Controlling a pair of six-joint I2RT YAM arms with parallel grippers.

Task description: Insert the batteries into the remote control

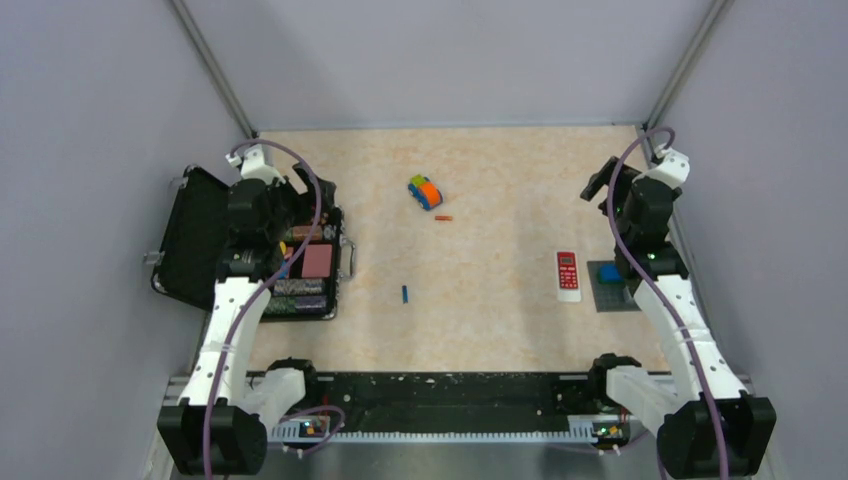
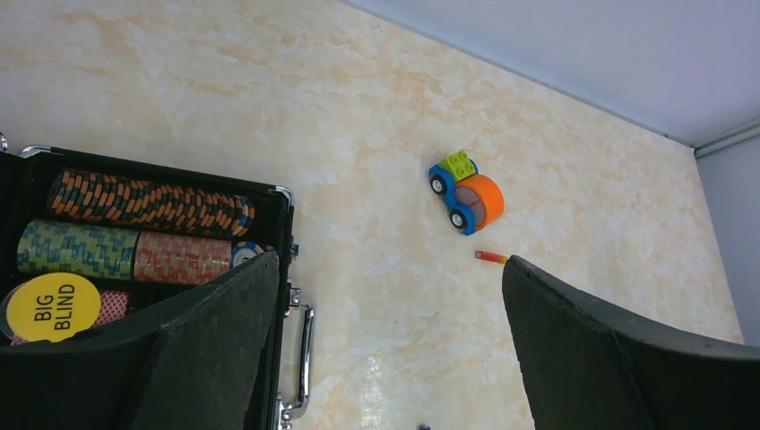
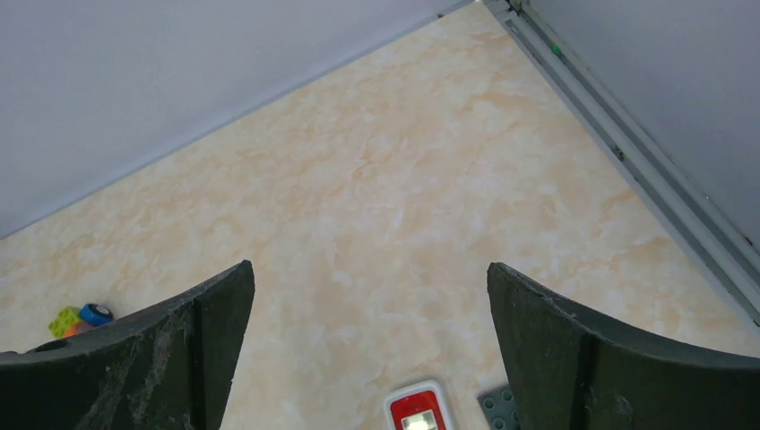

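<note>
The narrow remote control lies below my right gripper, back and to its left in the top view. My right gripper will move down there next, with its fingers on both sides of the remote control's red panel (image 1: 567, 270) (image 3: 418, 408).
The remote control (image 1: 568, 275) lies face up on the right of the table, red panel showing; its top end shows in the right wrist view (image 3: 417, 411). The orange-red battery (image 1: 444, 217) lies near the toy car, also in the left wrist view (image 2: 490, 257). The blue battery (image 1: 405, 294) lies mid-table. My left gripper (image 1: 312, 190) is open and empty, high above the open case, in the left wrist view (image 2: 390, 269) too. My right gripper (image 1: 598, 182) is open and empty, raised beyond the remote, in the right wrist view (image 3: 369, 273) too.
An orange, blue and green toy car (image 1: 425, 191) sits at mid-back (image 2: 464, 189). An open black case (image 1: 300, 262) of poker chips stands on the left. A blue brick on a grey baseplate (image 1: 612, 280) lies right of the remote. Walls enclose the table.
</note>
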